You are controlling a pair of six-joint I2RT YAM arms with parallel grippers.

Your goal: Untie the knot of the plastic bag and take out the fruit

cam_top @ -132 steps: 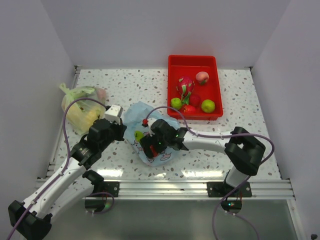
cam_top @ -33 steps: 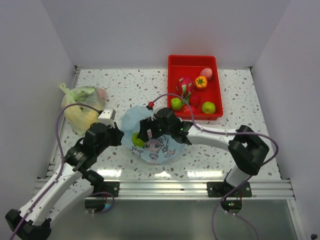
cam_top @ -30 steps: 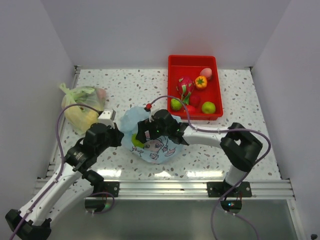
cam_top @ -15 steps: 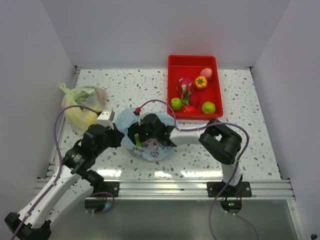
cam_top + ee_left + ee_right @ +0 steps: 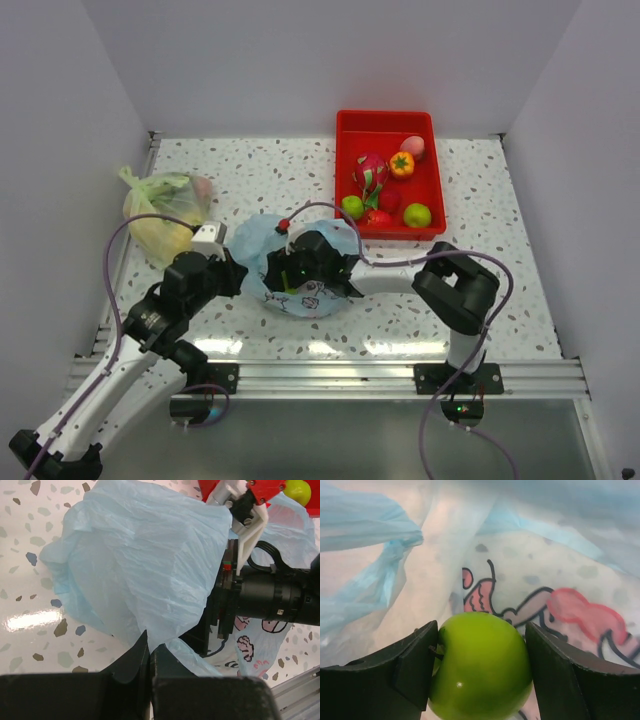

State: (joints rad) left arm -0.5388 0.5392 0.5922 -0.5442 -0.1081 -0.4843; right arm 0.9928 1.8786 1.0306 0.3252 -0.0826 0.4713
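I should lift my right gripper out of the bag, carry the green apple outward over the red tray [image 5: 343, 150] and lower it beside the orange fruit, where the bare tray bottom shows.
The light blue plastic bag [image 5: 322, 240] lies open on the table, its cartoon face print showing. No knot shows; a twisted handle strip [image 5: 385, 580] hangs loose inside. My right gripper [image 5: 283, 278] is inside the bag; in the right wrist view it [image 5: 481, 632] is shut on a green round fruit [image 5: 480, 672], both fingers touching its sides. My left gripper [image 5: 237, 277] is shut on the bag's left edge and holds it up [image 5: 150, 647]. Other fruit lies in the red tray [image 5: 343, 150]: a dragon fruit [image 5: 370, 172], an orange one [image 5: 402, 165], a peach [image 5: 413, 147], green ones [image 5: 417, 214].
A yellow-green bag [image 5: 165, 210] with yellow fruit lies at the left, close to the left arm. The red tray stands at the back right. White walls enclose the table on three sides. The right arm's wrist [image 5: 270, 600] shows in the left wrist view.
An orange fruit has appeared in the tray since the first frame. My right gripper has moved left, deeper into the bag. The left gripper still holds the bag's edge.
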